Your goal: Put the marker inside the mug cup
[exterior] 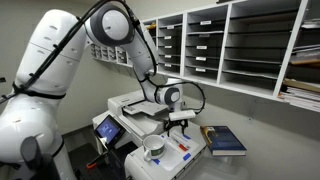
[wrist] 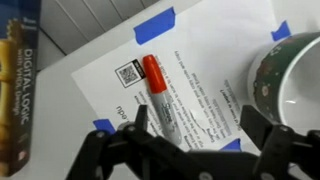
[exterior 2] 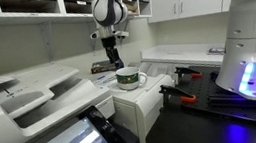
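The marker's pale body [exterior: 177,142] [wrist: 167,113] lies slanted and nearer one finger. My gripper should next shift toward the left in the wrist view, turn and lower over it.
The marker [wrist: 157,88] has a red cap and a pale printed body. It lies flat on a printed sheet [wrist: 215,60] held down with blue tape. The mug cup [wrist: 292,78] stands at the right edge of the wrist view and shows in both exterior views [exterior: 153,147] [exterior 2: 129,77]. My gripper [wrist: 198,128] is open and empty, pointing down over the sheet. Its left finger is close beside the marker's lower end, and the right finger is near the mug. The gripper hangs a little above the surface in both exterior views [exterior: 178,121] [exterior 2: 114,57].
A blue book [wrist: 18,85] lies left of the sheet and also shows in an exterior view [exterior: 226,140]. A large printer [exterior 2: 30,95] stands beside the small white stand. Wall shelves [exterior: 240,45] with paper trays are behind.
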